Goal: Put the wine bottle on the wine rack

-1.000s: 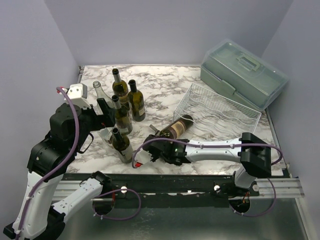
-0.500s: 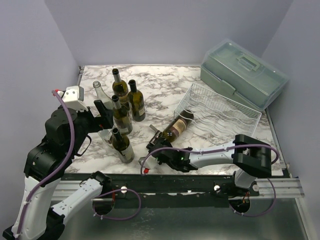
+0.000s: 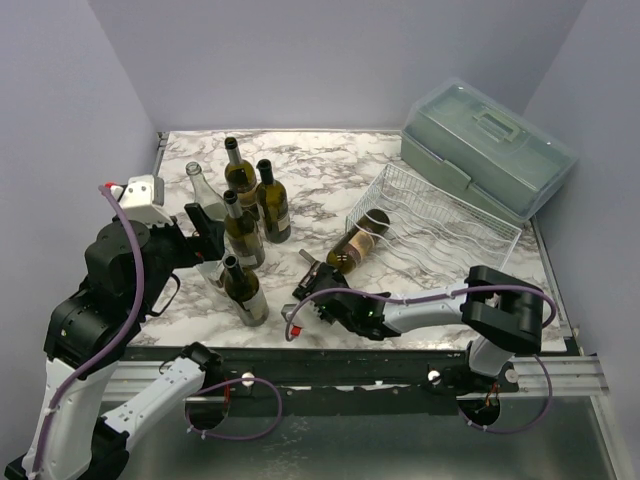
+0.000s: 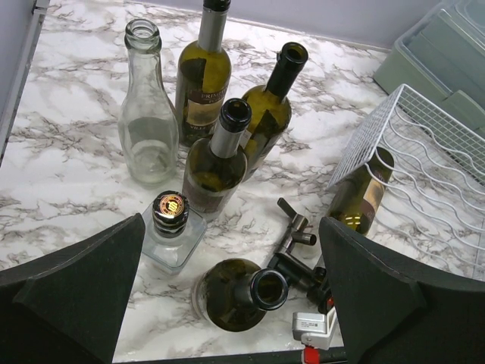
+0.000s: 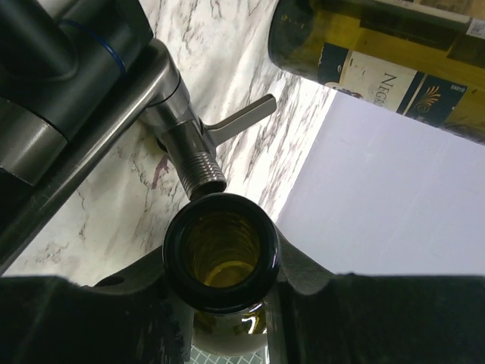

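I should next push the bottle outward, deeper into the rack's end slot (image 3: 391,195), with my right gripper and release its neck, as only its base end is inside that slot.
The wine bottle (image 3: 355,247), dark green with a brown label, lies on its side with its base at the near-left edge of the silver wire wine rack (image 3: 440,225). It also shows in the left wrist view (image 4: 362,196). My right gripper (image 3: 323,290) is shut on its neck. In the right wrist view the bottle's open mouth (image 5: 221,262) faces the camera, held tight between the fingers of the right gripper (image 5: 223,279). My left gripper (image 3: 205,222) is open and empty, held high above the standing bottles, with its fingers wide apart (image 4: 231,299).
Several bottles stand at the left: a clear one (image 3: 200,190), green ones (image 3: 272,200) (image 3: 243,290), and a small square gold-capped one (image 4: 173,227). A metal T-shaped tool (image 3: 311,264) lies beside the held neck. The grey-green lidded box (image 3: 490,145) sits behind the rack.
The wine bottle has slid up and right, so its base now rests at the rack's edge. My right arm has bent lower. My left arm has drawn back slightly to the left.
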Tool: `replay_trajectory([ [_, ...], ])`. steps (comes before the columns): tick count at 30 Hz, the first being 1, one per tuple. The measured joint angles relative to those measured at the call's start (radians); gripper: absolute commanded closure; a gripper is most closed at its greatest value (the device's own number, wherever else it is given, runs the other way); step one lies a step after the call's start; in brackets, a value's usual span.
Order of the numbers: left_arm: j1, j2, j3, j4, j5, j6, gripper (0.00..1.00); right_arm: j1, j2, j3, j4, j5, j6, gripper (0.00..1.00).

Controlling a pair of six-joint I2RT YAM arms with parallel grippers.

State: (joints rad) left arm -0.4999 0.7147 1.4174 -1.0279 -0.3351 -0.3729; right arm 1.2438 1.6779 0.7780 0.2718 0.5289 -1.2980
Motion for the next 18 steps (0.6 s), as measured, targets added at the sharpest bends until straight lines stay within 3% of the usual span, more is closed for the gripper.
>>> replay_trajectory([
  [18,0.0,-0.01,-0.001,0.0,0.0,0.002,0.01,-0.087,0.023,-0.036,0.117,-0.021,-0.058,0.99],
])
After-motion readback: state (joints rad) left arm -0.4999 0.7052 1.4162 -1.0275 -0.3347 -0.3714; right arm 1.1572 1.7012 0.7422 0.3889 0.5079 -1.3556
